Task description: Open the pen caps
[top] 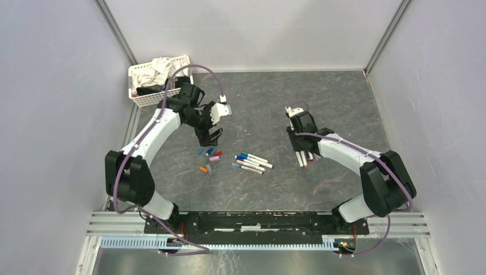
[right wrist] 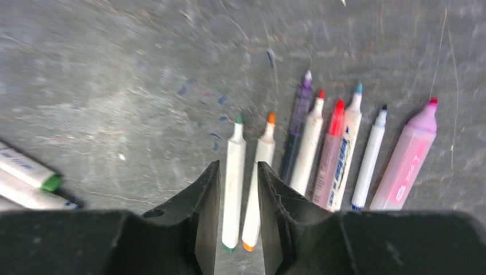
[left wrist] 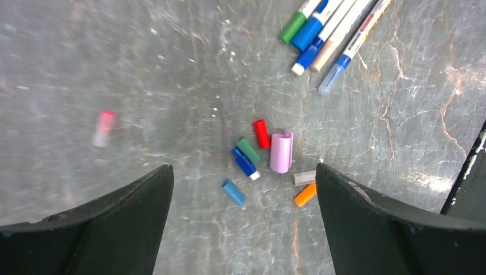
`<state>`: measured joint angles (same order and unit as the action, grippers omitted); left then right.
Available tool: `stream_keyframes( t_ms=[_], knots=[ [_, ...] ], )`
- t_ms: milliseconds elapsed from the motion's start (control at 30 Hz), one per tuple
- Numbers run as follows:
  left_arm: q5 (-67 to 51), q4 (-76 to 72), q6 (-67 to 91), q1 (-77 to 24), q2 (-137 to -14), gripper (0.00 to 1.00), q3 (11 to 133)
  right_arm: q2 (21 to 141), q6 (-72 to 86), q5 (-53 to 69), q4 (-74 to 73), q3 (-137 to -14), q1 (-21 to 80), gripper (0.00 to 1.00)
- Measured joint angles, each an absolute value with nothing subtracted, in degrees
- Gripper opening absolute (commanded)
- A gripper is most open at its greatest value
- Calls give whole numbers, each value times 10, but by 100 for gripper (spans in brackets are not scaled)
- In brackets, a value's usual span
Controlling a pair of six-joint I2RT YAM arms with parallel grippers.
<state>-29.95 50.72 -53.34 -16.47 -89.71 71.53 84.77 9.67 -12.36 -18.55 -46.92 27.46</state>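
I will next move my right gripper to the left in the top view and then down onto the green-capped pen's white body, since that pen is the outermost capped one.
Several loose pen caps [left wrist: 262, 133] in red, green, blue, light blue, orange, grey and a bigger pink one lie in a cluster on the grey table [top: 209, 157]. One red cap [left wrist: 103, 128] lies apart to the left, blurred. My left gripper [left wrist: 243, 167] is open and empty above the cluster, also seen from above [top: 211, 137]. My right gripper [right wrist: 239, 166] is slightly open over a row of uncapped pens [right wrist: 329, 149]; a green-tipped and an orange-tipped pen lie on the table under the gap. It also shows in the top view [top: 300, 150].
Several capped pens [top: 252, 162] lie between the arms, seen too in the left wrist view [left wrist: 326, 28] and the right wrist view [right wrist: 26, 172]. A white basket [top: 157, 80] with crumpled white material stands at the back left. Grey walls enclose the table.
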Motion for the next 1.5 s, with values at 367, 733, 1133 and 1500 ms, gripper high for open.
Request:
stream_keyframes(
  t_ms=[367,733,1133,1500],
  knots=[
    [-323,622,-502,-164,-822,100,854,922,37,2,-163,-611,411,46],
    [-366,586,-434,-156,-680,100,826,1030,13,56,-155,-637,449,30],
    [-381,582,-433,-156,-703,100,787,1044,5,39,-156,-637,449,27],
    [-394,610,-429,-156,-772,100,775,1030,-3,28,-109,-592,437,34]
  ],
)
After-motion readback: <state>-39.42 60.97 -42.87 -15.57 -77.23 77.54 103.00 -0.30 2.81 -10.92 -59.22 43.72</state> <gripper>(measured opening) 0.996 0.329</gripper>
